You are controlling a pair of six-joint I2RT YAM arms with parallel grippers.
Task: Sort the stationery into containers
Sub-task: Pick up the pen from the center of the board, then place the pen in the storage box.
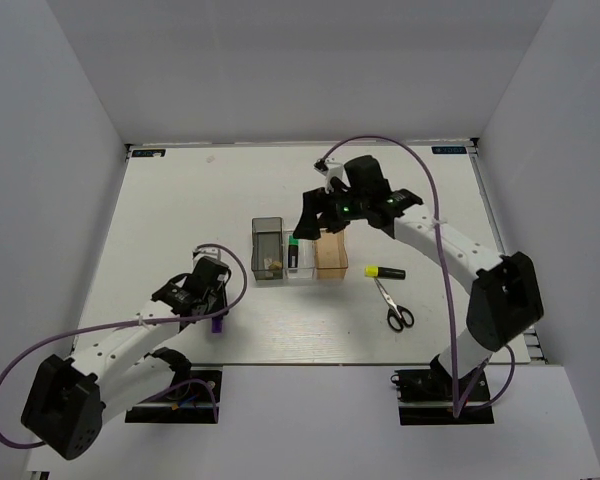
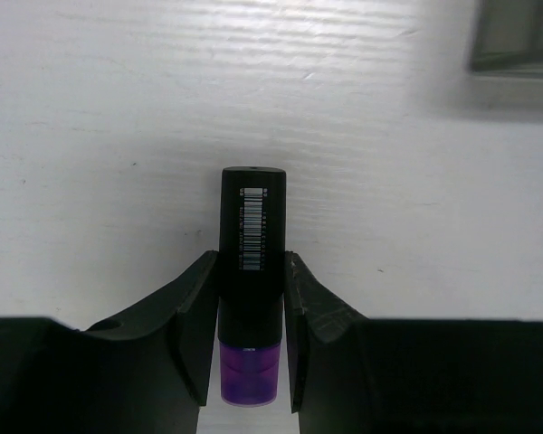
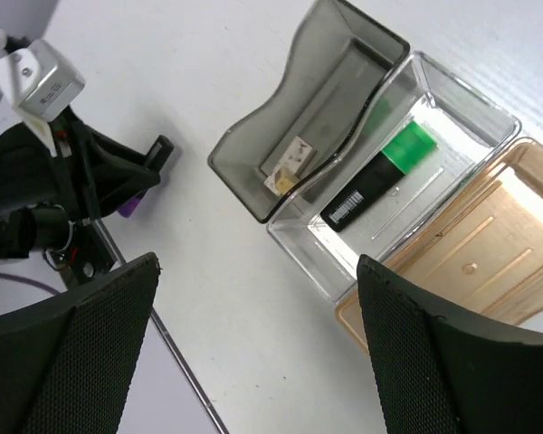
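My left gripper rises and goes outward past the smoky grey bin next, then over the clear bin, because the green-capped marker lies there.
My left gripper point(image 2: 252, 264) is shut on a black marker with a purple cap point(image 2: 252, 212), low over the table left of the bins; the purple cap also shows in the top view point(image 1: 218, 322). My right gripper point(image 3: 258, 271) is open and empty, above the near ends of the bins point(image 1: 315, 225). The green-capped marker point(image 3: 380, 176) lies in the clear bin point(image 3: 471, 99). The tan eraser point(image 3: 285, 167) lies in the smoky grey bin point(image 3: 344, 54). The orange-tan bin point(image 3: 489, 262) holds nothing I can see. The yellow-capped marker point(image 1: 383, 271) and the scissors point(image 1: 394, 308) lie on the table right of the bins.
The three bins stand side by side mid-table. White walls enclose the table on three sides. Purple cables loop from both arms. The table's near edge point(image 1: 310, 362) runs just in front of the scissors.
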